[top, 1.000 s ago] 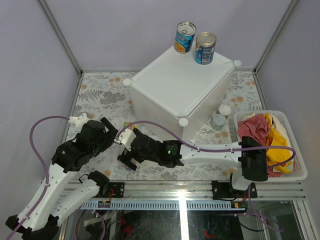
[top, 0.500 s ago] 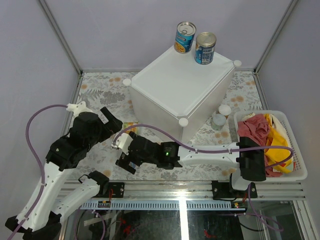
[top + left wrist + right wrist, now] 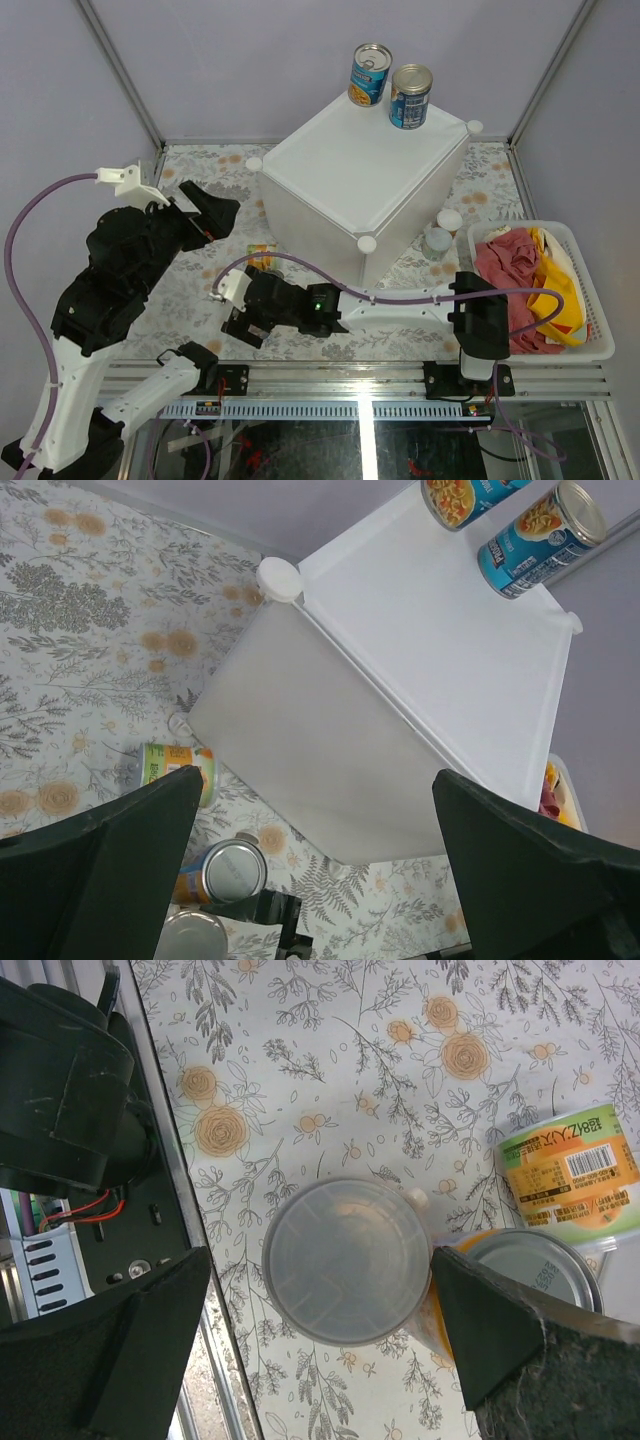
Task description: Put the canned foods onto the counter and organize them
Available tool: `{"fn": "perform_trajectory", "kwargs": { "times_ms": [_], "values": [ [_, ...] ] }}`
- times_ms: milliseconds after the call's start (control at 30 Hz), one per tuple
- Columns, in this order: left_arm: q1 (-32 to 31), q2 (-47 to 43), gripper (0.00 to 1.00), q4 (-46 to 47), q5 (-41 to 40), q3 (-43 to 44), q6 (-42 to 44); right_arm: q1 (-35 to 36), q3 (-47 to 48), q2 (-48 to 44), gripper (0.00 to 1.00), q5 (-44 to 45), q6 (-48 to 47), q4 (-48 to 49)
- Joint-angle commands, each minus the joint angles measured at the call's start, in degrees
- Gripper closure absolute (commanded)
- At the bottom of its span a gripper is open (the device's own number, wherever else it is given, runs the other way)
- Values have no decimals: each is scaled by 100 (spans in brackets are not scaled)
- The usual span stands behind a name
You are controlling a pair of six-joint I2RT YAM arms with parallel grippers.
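The right gripper should go down until its open fingers are on either side of the can's lidded top (image 3: 347,1260) and then close, because the white-lidded can stands below it, framed by those fingers.
The counter (image 3: 360,170) is a white cube; two blue-labelled cans (image 3: 371,74) (image 3: 410,96) stand on its far corner. The left wrist view also shows the counter (image 3: 430,650) and those cans (image 3: 540,525). My left gripper (image 3: 220,215) is open, empty and raised left of the counter. My right gripper (image 3: 325,1280) is open, its jaws either side of an upright white-lidded can (image 3: 345,1260) without touching it. Beside it stand a silver-topped orange can (image 3: 520,1275) and an orange-green can lying down (image 3: 570,1175). In the top view my right gripper (image 3: 245,318) hides most of these.
Two small round containers (image 3: 450,222) (image 3: 436,240) stand on the floral table by the counter's right side. A white slatted basket (image 3: 598,330) of cloths sits at the right. The metal front rail (image 3: 180,1250) is close to the lidded can.
My left arm has lifted and swung back to the left, away from the cans. My right gripper has shifted slightly left and towards the front edge.
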Motion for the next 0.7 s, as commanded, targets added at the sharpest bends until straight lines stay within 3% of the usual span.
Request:
{"fn": "perform_trajectory", "kwargs": {
  "times_ms": [0,667],
  "values": [
    [31,69,0,275,125,169,296,-82,325,85,0,-165,-120,25],
    [29,81,0,347,167,166,236,-258,128,374,2,-620,-43,-158]
  ]
}}
